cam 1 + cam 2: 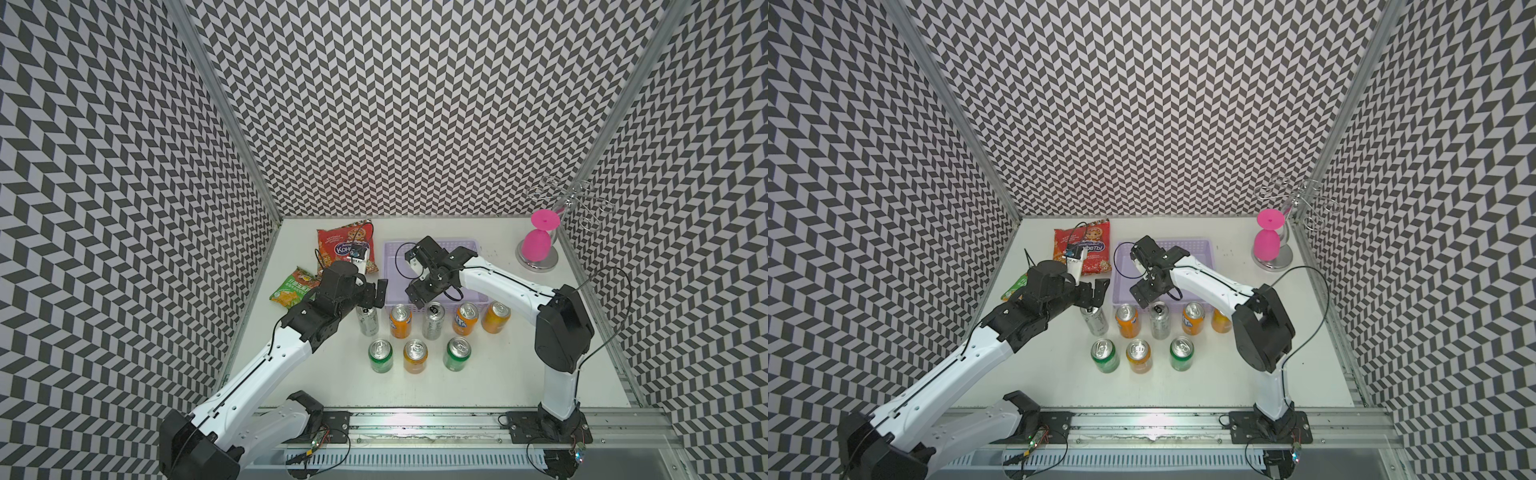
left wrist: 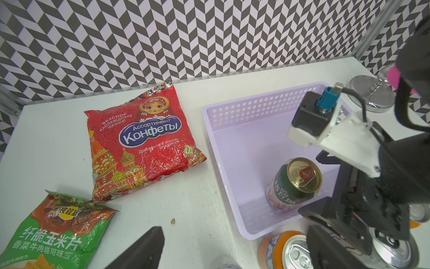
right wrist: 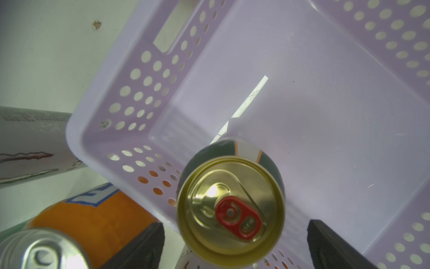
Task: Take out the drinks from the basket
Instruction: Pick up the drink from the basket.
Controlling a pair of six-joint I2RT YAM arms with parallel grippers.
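Note:
I will lower my right gripper past the dark green can's gold top and close around the can's body [image 3: 225, 148], as it is the only drink in the basket.
A dark green, gold-topped can [image 3: 230, 209] stands alone in the lavender basket [image 1: 457, 242], close to its near wall. My right gripper [image 3: 232, 246] is open, one finger on each side of this can's top without touching it. In both top views that gripper [image 1: 417, 282] hides the can. Several drinks stand on the table in front of the basket: orange [image 1: 400, 321], slim silver [image 1: 433, 321] and green [image 1: 380, 355] cans. My left gripper [image 1: 372, 298] hangs open over the leftmost slim silver can [image 1: 368, 325]; both of its fingers [image 2: 149, 246] show.
A red snack bag [image 1: 347, 247] and a green one [image 1: 293, 289] lie left of the basket. A pink upturned goblet [image 1: 537, 241] sits on a chrome stand [image 1: 540, 264] at the back right. Patterned walls close in three sides.

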